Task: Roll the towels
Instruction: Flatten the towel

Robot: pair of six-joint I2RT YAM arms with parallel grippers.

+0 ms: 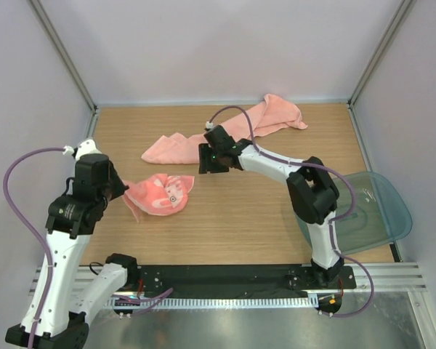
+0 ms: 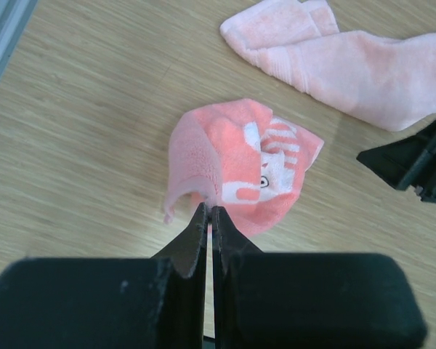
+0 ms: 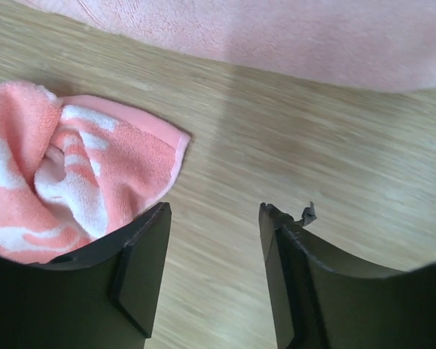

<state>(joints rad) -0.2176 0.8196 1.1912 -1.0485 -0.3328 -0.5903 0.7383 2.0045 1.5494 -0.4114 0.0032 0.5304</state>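
The right gripper lowers to the small towel next, onto its corner by the long towel, since only bare wood lies between my open fingers.
The small towel (image 1: 160, 195), salmon with whitish patterning, lies bunched on the wooden table left of centre. My left gripper (image 1: 128, 190) is shut on its near-left edge; in the left wrist view the fingertips (image 2: 209, 212) pinch a fold of the small towel (image 2: 240, 163). The long plain towel (image 1: 232, 131) stretches diagonally across the back of the table, partly folded. My right gripper (image 1: 212, 161) hovers open just in front of it, with only bare wood between its fingers (image 3: 214, 212). The small towel (image 3: 65, 171) lies to its left and the long towel (image 3: 276, 36) just beyond.
A translucent teal tray (image 1: 381, 211) rests at the right edge of the table, partly under the right arm. Grey walls enclose the table on three sides. A black rail runs along the near edge.
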